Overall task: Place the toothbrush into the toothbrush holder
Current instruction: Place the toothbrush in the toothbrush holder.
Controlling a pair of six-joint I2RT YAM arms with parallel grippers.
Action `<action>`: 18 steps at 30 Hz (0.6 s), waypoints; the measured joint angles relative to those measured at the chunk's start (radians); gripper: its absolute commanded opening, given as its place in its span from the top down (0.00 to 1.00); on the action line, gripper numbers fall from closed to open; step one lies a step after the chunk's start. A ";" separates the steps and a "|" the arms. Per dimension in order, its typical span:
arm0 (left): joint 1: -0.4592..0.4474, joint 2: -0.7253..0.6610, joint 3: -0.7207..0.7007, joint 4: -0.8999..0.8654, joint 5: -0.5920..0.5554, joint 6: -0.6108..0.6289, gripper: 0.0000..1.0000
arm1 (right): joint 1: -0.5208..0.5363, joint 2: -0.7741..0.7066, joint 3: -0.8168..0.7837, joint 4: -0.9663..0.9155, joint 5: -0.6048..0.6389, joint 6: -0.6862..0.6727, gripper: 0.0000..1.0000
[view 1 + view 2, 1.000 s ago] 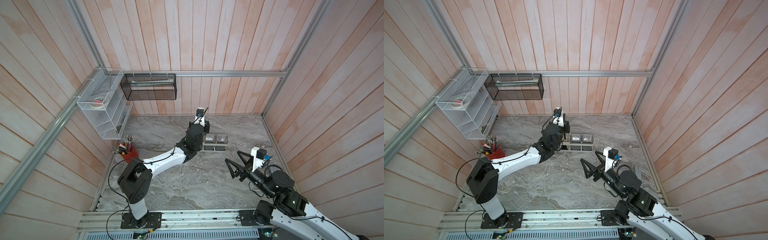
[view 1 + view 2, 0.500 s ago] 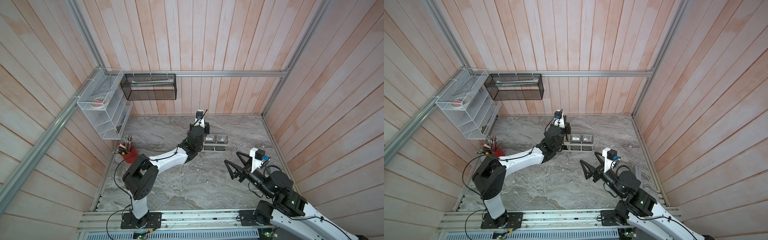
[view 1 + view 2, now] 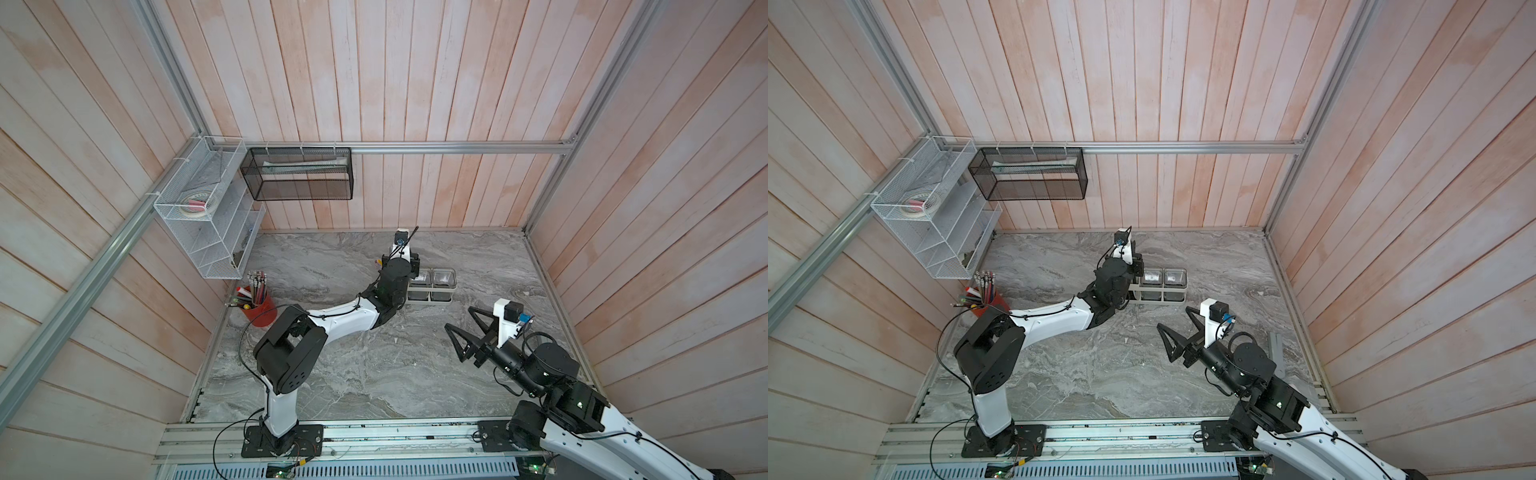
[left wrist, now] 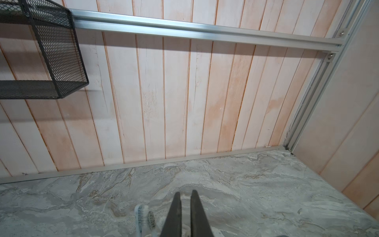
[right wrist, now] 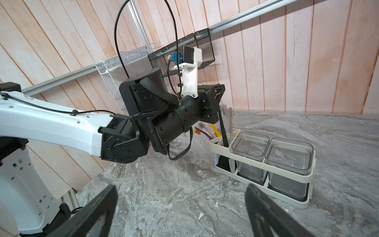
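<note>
The toothbrush goes slightly down and toward the clear cups in my left gripper next for release in the slot section, because its handle stands upright there.
The cream toothbrush holder [image 3: 432, 302] [image 3: 1163, 302] [image 5: 310, 184] stands at the back middle of the marble table. A white toothbrush [image 5: 230, 133] with grey bristles [image 4: 141, 217] stands upright in its divided slot section. My left gripper [image 4: 185, 192] is shut, its thin black fingers [image 5: 222, 127] reaching down into that same slot right beside the white toothbrush. I see nothing between the jaws. In both top views the left wrist hides the slot. My right gripper [image 3: 459, 318] [image 3: 1173, 318] [image 5: 180, 186] hangs open and empty over the table, in front of the holder.
Two clear square cups [image 5: 250, 151] fill the rest of the holder. Coloured toothbrushes [image 5: 205, 128] also stand in its slot section. A red cup of pens [image 3: 259, 309] stands at the left wall, below a white wire rack [image 3: 203, 216] and a black mesh basket [image 3: 299, 174].
The left arm has stretched forward and its wrist has sunk slightly over the holder's slot end. The right arm has moved slightly to the left.
</note>
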 measured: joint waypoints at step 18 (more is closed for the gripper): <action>-0.024 0.020 -0.053 0.043 0.011 -0.004 0.92 | 0.000 -0.012 -0.030 0.030 -0.019 0.019 0.02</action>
